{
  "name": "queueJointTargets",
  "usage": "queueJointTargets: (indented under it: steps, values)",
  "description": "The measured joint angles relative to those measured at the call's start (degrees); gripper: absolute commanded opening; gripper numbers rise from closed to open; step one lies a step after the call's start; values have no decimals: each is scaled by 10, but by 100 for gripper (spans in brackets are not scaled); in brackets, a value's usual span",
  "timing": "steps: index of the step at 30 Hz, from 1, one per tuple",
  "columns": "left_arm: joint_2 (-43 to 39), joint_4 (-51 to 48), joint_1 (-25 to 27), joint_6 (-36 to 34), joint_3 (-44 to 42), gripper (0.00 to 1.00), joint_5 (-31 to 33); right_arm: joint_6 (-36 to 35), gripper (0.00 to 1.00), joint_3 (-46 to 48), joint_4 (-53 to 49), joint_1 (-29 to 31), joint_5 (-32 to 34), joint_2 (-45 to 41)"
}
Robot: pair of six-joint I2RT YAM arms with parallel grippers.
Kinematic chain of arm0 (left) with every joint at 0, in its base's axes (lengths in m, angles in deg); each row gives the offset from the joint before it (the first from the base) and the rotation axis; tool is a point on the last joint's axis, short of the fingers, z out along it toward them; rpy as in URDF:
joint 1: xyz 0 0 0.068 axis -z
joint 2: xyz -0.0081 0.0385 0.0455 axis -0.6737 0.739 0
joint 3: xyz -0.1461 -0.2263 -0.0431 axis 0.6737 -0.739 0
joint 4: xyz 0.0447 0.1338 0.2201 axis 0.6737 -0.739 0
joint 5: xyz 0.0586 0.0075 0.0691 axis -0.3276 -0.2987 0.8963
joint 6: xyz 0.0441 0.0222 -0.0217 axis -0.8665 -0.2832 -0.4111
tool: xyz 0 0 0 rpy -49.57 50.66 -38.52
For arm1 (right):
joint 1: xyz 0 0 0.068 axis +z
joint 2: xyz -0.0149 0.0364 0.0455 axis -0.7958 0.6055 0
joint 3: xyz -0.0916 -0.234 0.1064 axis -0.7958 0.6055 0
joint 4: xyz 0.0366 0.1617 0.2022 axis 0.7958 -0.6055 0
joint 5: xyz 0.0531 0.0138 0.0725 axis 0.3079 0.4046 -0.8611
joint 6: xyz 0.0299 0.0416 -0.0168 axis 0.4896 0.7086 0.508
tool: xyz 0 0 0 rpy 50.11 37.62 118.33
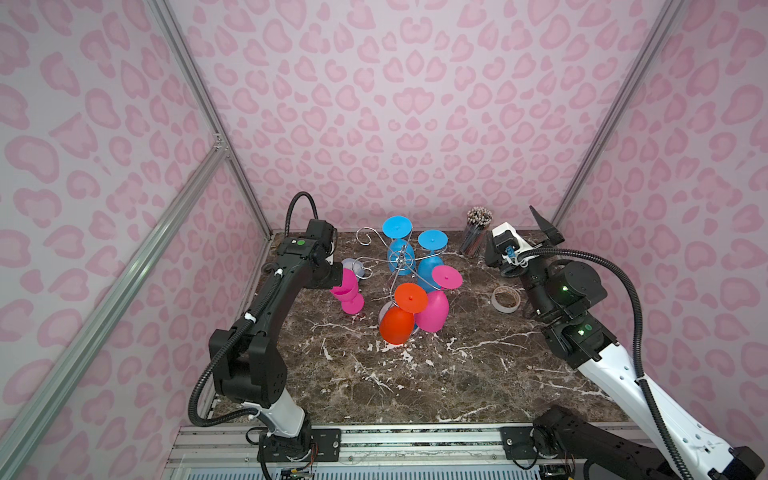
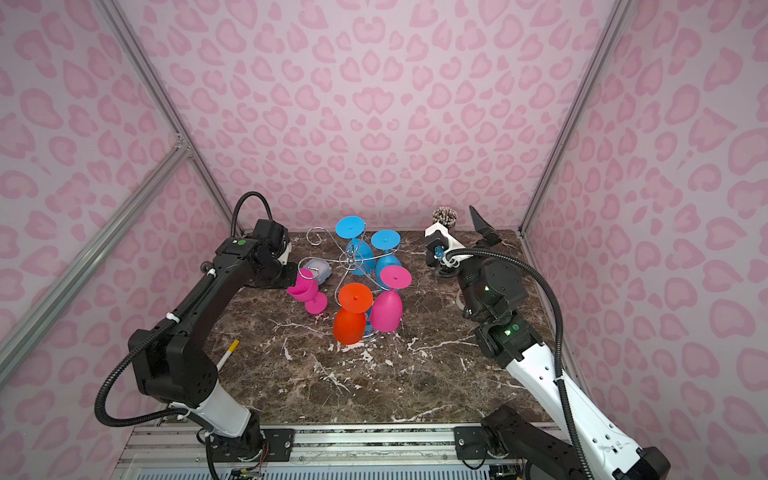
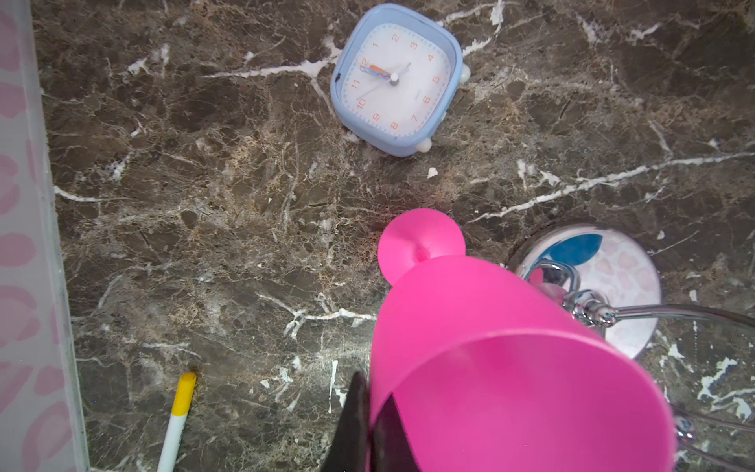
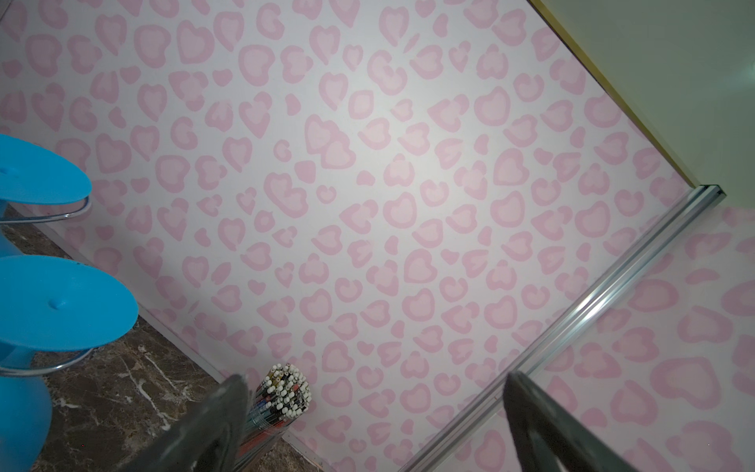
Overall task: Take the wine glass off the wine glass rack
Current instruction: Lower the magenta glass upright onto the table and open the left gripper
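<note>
The left gripper lowers and turns toward the rack next. It stands the glass's foot on marble beside the rack's mirror base and releases the glass's rim, since the glass leans.
My left gripper (image 3: 369,425) is shut on the rim of a pink wine glass (image 3: 510,347), one finger inside the bowl and one outside. The glass (image 1: 347,293) (image 2: 307,291) is tilted, foot down, low over the marble and left of the wine glass rack (image 1: 401,266) (image 2: 353,259), clear of its arms. The rack's mirror base (image 3: 613,261) lies beside the held glass. Two blue glasses, one pink (image 1: 432,309) and one orange (image 1: 399,320) hang upside down on the chrome rack. My right gripper (image 4: 376,417) is open and empty, raised at the back right (image 1: 519,241).
A pale blue alarm clock (image 3: 398,79) lies face up behind the held glass. A yellow-capped marker (image 3: 179,412) lies near the left wall. A tape roll (image 1: 505,298) and a clear cup of pencils (image 1: 478,232) stand at the right, by the right arm.
</note>
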Motion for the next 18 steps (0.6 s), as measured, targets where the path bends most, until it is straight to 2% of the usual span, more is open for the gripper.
queueJointTargets:
  steps: [18]
  values:
    - [59,-44,2,-31,56,3,3,21,99,4,0,-6,-12,-4]
